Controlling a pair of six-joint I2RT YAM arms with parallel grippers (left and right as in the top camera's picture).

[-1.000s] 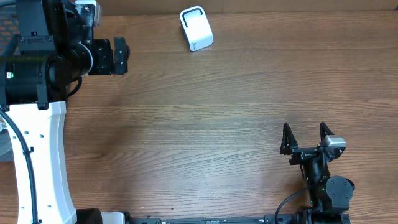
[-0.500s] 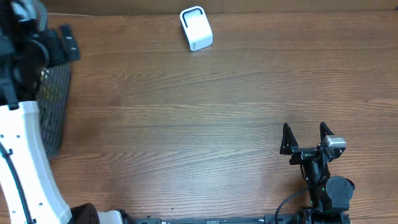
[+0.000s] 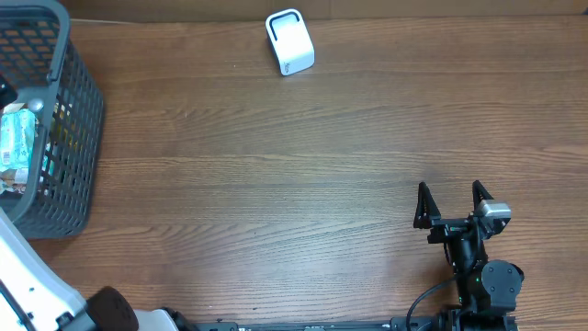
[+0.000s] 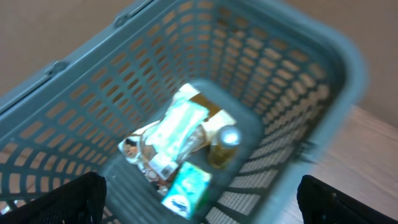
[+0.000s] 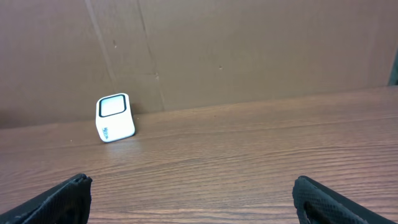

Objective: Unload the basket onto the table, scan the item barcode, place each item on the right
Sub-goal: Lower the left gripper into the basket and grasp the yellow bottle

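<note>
My left gripper moves down into the basket (image 3: 81,129) next and closes on the bottle's amber body, which lies below the gripper with its silvery top (image 3: 35,105) facing up, clear of the teal packet.
A grey mesh basket (image 3: 81,129) stands at the table's left edge with several items in it. In the left wrist view I look down into the basket (image 4: 93,106). A teal packet (image 4: 186,190), a white-and-green pouch (image 4: 177,127) and a bottle with a silvery cap (image 4: 225,140) lie on its floor. My left gripper (image 4: 202,202) hangs open above them, touching nothing. The white barcode scanner (image 3: 289,41) sits at the table's far edge, also seen from the right wrist as the scanner (image 5: 115,117). My right gripper (image 3: 449,191) rests open and empty near the front right.
A brown cardboard wall (image 5: 249,50) runs behind the table's far edge. The left arm's white link (image 3: 28,276) crosses the front left corner. Bare wood tabletop (image 3: 276,184) lies between basket, scanner and right arm.
The left arm has swung left, partly out of the overhead view, uncovering the basket. Its gripper now hangs over the basket. The right arm has not moved.
</note>
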